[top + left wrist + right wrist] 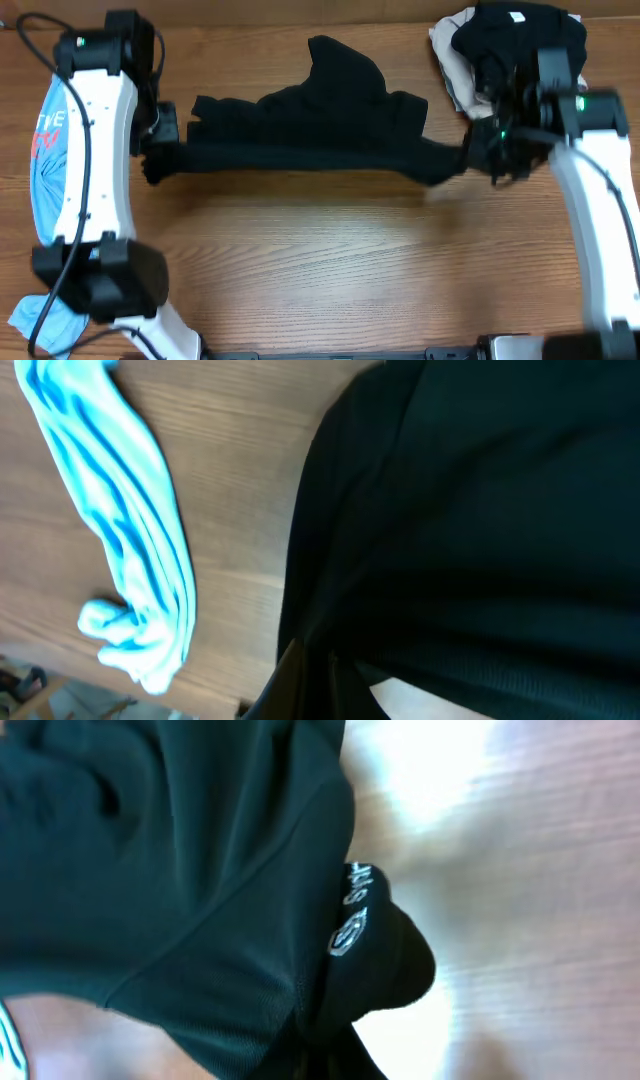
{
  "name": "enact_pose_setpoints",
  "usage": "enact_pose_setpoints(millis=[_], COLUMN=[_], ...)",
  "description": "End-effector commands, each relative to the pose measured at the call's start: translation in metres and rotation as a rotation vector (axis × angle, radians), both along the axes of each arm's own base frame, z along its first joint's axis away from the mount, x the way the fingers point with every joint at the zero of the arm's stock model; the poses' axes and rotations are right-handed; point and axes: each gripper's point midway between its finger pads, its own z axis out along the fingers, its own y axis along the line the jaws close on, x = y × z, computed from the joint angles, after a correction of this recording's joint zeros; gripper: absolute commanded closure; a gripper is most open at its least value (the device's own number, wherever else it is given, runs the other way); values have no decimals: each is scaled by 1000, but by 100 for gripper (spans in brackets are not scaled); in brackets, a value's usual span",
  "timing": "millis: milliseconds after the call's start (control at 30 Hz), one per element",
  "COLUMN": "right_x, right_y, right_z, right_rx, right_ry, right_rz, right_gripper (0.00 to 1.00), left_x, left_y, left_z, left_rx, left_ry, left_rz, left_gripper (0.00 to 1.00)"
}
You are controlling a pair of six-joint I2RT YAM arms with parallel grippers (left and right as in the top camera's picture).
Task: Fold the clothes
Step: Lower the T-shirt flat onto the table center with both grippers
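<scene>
Bare tabletop with enough room lies below and back from the end of the black T-shirt. My right gripper will next pull that end back, lower it and let go there.
A black T-shirt hangs stretched in a long band between my two grippers across the back half of the table. My left gripper is shut on its left end, and the cloth fills most of the left wrist view above the jaws. My right gripper is shut on the right end. In the right wrist view the black fabric bunches over the gripper, with small white marks on a folded edge. The fingertips of both grippers are buried in cloth.
A light blue shirt with red lettering lies at the far left under my left arm and trails toward the front corner. A heap of black and beige clothes sits at the back right, close behind my right arm. Bare wooden tabletop spans the front.
</scene>
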Motion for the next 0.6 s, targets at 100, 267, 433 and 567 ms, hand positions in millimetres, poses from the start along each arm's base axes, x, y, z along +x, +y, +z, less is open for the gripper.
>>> enact_pose_setpoints(millis=[100,267,433,567], right_x=[-64,-101,-117,-124], right_y=[0,-1,13,14], right_z=[-38,-91,-117,-123], right_rx=[-22,-25,66,68], right_ry=[117,277,348,375], right_rz=[-48,-102,-128,-143], right_gripper=[96,96,77,56], left_x=[-36,-68,-102,-101], left_y=[-18,-29,-34,-43], left_z=[-23,-78,-131,-147], left_rx=[-122,-180,-196,-246], left_ry=[-39,71,178,155], left_rz=[31,44,79,96], left_gripper=[96,96,90,37])
